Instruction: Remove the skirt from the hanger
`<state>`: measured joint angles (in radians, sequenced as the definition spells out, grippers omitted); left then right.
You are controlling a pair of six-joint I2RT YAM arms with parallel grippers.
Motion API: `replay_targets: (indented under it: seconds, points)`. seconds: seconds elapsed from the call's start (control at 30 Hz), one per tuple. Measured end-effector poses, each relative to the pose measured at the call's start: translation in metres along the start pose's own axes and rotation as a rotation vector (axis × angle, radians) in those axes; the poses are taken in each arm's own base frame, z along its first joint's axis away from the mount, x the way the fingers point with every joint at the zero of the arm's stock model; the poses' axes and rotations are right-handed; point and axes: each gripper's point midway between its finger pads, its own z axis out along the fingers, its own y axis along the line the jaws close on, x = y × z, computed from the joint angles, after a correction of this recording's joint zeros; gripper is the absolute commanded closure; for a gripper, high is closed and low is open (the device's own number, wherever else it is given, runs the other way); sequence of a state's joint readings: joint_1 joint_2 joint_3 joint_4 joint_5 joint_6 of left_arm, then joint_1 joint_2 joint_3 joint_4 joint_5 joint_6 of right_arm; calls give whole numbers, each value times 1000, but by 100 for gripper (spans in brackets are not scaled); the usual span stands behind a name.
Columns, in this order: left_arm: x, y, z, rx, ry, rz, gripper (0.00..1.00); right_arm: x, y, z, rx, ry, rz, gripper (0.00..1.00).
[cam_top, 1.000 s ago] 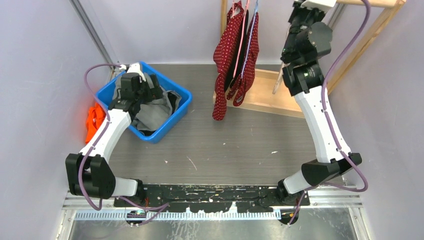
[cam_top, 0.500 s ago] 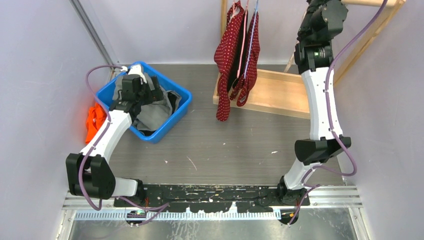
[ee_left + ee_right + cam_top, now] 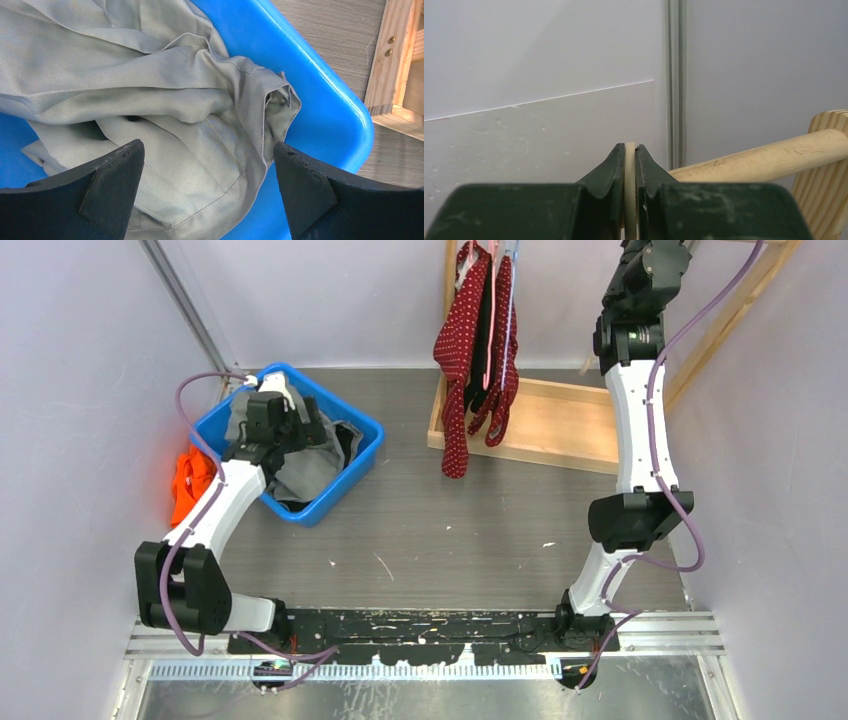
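My right gripper stays at the wooden rod point(image 3: 774, 152) and opens its fingers next, to release the thin cream hanger piece point(image 3: 629, 170).
A grey garment point(image 3: 150, 100) lies crumpled in the blue bin point(image 3: 325, 95); it also shows in the top view point(image 3: 305, 465). My left gripper point(image 3: 207, 150) hangs open just above it, holding nothing, and appears over the bin in the top view point(image 3: 300, 435). My right gripper point(image 3: 629, 155) is shut on a thin cream hanger piece point(image 3: 629, 170), raised beside the wooden rod point(image 3: 774, 152). In the top view the right arm point(image 3: 640, 300) reaches up to the frame's top edge, its fingers cut off. The rest of the hanger is hidden.
A red dotted garment point(image 3: 470, 350) hangs on pink and blue hangers from the wooden rack, over the rack's base point(image 3: 560, 425). An orange cloth point(image 3: 188, 480) lies left of the bin. Grey walls close in on both sides and behind.
My right arm has stretched back and to the right toward the rod, carrying the thin hanger with it. The red garment has swung slightly right. The left arm has not moved.
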<state>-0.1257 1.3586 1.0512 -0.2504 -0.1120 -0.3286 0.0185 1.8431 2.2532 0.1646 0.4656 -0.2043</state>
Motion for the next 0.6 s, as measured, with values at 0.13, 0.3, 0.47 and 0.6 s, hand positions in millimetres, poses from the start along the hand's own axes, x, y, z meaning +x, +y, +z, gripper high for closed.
replay_targets:
  seconds: [0.13, 0.3, 0.47, 0.6]
  points:
    - [2, 0, 3, 0, 3, 2, 1, 3, -1, -2, 4, -15, 9, 99]
    - [3, -1, 4, 1, 4, 6, 0, 3, -6, -12, 13, -47, 35, 86]
    - [5, -1, 5, 2, 7, 8, 1, 1, -12, -19, 26, -58, 44, 80]
    - [9, 0, 5, 1, 14, 9, 1, 1, -17, -27, 31, -45, 47, 72]
